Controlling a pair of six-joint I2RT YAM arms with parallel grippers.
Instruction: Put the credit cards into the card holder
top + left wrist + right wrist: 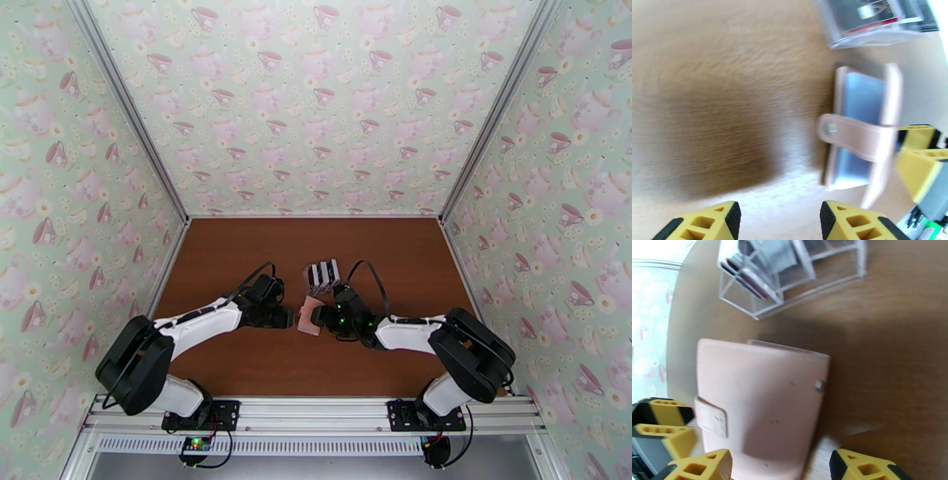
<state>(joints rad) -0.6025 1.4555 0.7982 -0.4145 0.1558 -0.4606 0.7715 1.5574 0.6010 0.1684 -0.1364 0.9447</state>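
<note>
I need to move my right gripper gently onto the studded edge of the card holder [310, 322] next and close it, because that edge is just ahead of the gripper, between its open fingers.
The card holder [762, 405], a pink wallet with a snap tab, lies on the brown table between the two arms. In the left wrist view the card holder [865, 134] gapes a little and shows its pale blue inside. Credit cards [746, 279] stand in a clear slotted rack [790, 275] just beyond it. My right gripper [780, 469] is open, its yellow fingers on either side of the wallet's near end. My left gripper [780, 221] is open with nothing in it, a short way off the wallet's tab side. From above, left gripper [288, 318] and right gripper [316, 316] face each other across the card holder [310, 322].
The clear rack [322, 274] sits just behind the wallet, near the table's middle. Teacup-patterned walls [316, 118] close off the back and both sides. Bare wood lies on the table to the left [213, 260] and to the right [411, 260].
</note>
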